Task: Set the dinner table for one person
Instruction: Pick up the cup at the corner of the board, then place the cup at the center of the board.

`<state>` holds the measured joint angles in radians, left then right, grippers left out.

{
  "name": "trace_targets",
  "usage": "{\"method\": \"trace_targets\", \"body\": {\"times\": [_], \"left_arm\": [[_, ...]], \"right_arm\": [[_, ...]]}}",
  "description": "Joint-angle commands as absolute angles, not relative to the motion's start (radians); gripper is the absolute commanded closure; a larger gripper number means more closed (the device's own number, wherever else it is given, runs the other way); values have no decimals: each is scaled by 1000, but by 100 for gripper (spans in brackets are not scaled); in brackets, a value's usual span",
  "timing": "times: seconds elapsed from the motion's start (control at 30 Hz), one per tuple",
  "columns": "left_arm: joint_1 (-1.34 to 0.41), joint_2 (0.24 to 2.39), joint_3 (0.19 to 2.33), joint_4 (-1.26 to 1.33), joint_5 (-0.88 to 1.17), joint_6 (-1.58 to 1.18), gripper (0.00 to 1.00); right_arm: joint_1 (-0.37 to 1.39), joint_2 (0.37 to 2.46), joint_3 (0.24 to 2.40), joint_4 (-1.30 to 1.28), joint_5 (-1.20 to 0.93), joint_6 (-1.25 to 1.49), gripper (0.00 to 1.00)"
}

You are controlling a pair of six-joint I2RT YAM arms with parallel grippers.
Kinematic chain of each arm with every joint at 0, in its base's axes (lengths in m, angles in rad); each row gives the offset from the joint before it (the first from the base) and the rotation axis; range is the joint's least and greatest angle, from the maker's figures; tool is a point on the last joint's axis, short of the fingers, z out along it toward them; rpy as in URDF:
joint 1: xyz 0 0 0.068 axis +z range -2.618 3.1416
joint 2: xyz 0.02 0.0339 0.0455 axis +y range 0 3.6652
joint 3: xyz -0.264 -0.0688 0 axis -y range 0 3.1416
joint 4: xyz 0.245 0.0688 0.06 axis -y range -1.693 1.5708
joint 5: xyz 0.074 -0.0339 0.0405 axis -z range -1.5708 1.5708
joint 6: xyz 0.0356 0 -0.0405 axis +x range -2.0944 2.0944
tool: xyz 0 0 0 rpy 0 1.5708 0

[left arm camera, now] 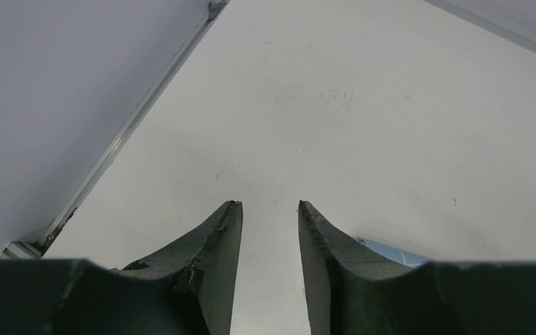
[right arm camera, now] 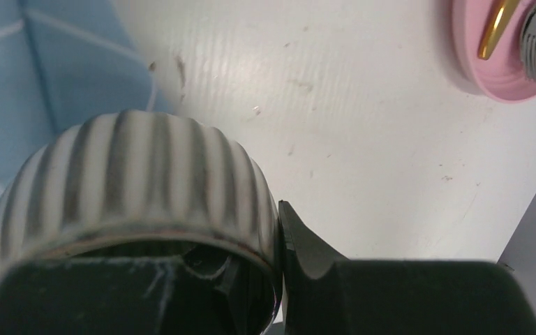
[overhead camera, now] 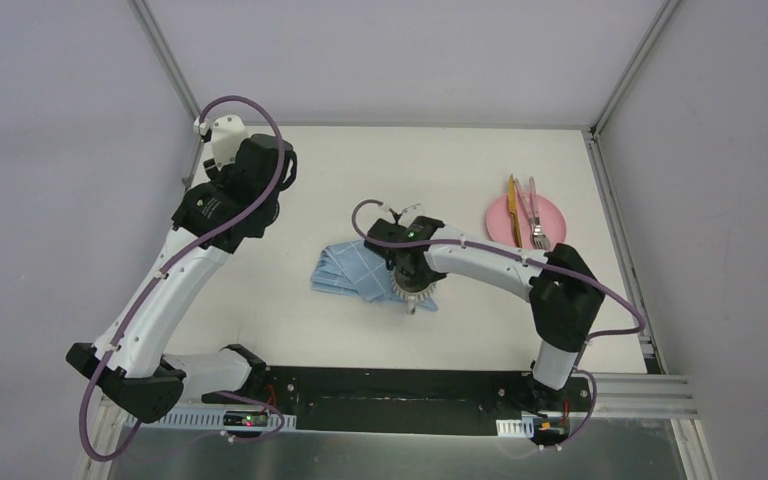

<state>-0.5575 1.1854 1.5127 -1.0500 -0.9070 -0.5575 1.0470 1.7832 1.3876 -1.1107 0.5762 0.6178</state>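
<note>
I should carry the cup outward with my right gripper next, lower it onto the tabletop at the spot beside the gold knife's tip and let go of it, because that spot is bare.
An off-white table takes up the middle of the top view. My right gripper is shut on the rim of a ribbed grey-and-white cup; one finger is inside it, the other presses its outer wall. The cup hangs at the right edge of a folded light-blue grid-lined cloth. A pink plate at the back right carries a gold knife and a silver fork. My left gripper is open and empty, over bare table at the back left.
Aluminium rails edge the table, and grey walls close the left, back and right. In the left wrist view a rail runs along the left edge, and a corner of the blue cloth shows behind the right finger.
</note>
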Motion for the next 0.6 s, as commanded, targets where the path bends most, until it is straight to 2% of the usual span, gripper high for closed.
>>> {"method": "trace_targets", "body": {"times": [0.0, 0.07, 0.13, 0.57], "left_arm": [[-565, 1212, 1511, -990, -885, -522, 70], [-565, 1230, 1518, -972, -878, -510, 75], [-565, 1248, 1521, -957, -882, -498, 75], [-565, 1325, 1569, -885, -950, -399, 68]], "right_arm": [[934, 1719, 1447, -1045, 627, 577, 100], [882, 1737, 1476, -1029, 632, 550, 100], [831, 1772, 1516, -1017, 635, 520, 100], [552, 2041, 1834, -987, 590, 405, 100]]}}
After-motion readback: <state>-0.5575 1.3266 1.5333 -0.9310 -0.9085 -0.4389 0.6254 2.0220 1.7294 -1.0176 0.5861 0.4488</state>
